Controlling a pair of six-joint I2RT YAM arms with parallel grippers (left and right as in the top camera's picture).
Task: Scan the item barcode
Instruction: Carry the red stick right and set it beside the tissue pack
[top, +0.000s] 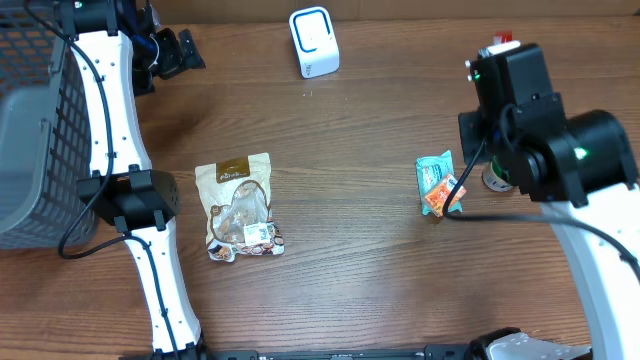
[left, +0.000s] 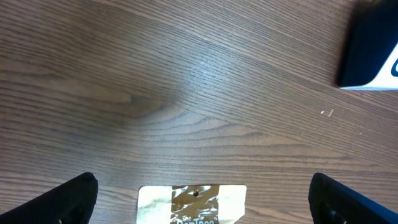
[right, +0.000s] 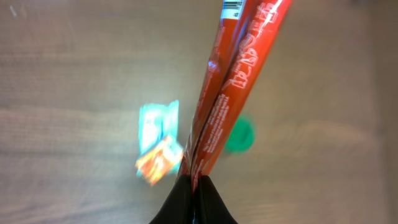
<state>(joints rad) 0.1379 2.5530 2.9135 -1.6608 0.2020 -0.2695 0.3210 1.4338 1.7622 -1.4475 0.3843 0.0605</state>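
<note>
I will next move my right gripper down toward the teal and orange packets and open it beside those packets, because the long red packet is held high above the table.
My right gripper is shut on a long red packet, which rises away from the fingers; a small barcode sits at its far end. In the overhead view only the packet's red tip shows above the right arm. The white and blue scanner stands at the back middle of the table, left of that arm. My left gripper is open above the table, nothing between its fingers. The scanner's dark edge shows at the upper right of the left wrist view.
A brown and white snack bag lies left of centre; its top edge lies below the left fingers. A teal and orange packet and a green-capped item lie under the right arm. A grey mesh basket stands at the far left.
</note>
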